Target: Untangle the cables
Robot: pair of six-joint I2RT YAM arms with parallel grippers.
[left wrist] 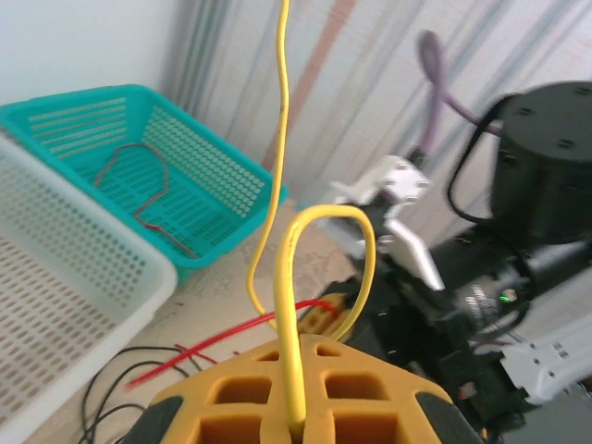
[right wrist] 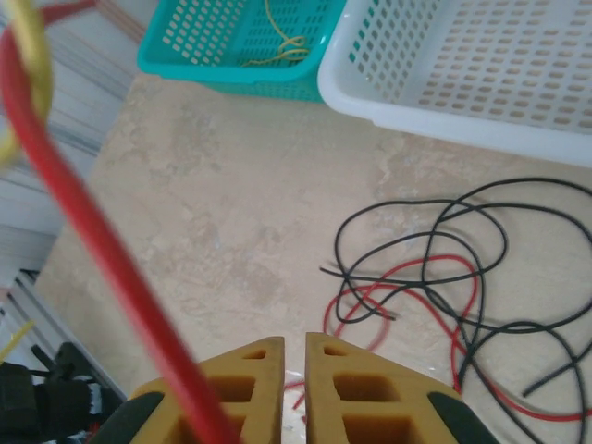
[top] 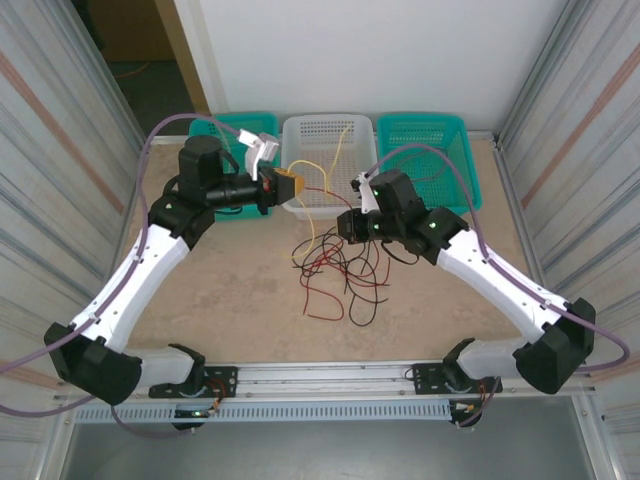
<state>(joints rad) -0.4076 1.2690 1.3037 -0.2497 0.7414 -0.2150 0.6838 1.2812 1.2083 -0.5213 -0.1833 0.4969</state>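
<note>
My left gripper swings from the white basket point(top: 326, 150) over that teal basket point(top: 238, 152) next and releases the cable. A piece of yellow cable already lies in that one.
My left gripper point(top: 290, 186) hangs over the front left of the white basket point(top: 326, 150), shut on a yellow cable point(left wrist: 294, 370) that rises from between its fingers in a tall loop. To its right, above the table, my right gripper point(top: 347, 226) has its fingers point(right wrist: 250, 379) closed to a narrow slit. A red cable point(right wrist: 92, 250) comes up from low between them and slants across the left finger. Below both grippers the remaining red and black cables point(top: 342, 272) lie in a loose tangle on the table, with black loops point(right wrist: 435, 231) crossing red ones.
Three baskets line the back edge: a teal basket point(top: 243, 130) on the left holding a yellow strand point(right wrist: 277, 46), the white one in the middle, and a teal basket point(top: 422, 140) on the right with a dark strand point(left wrist: 148, 190) inside. Metal walls flank both sides.
</note>
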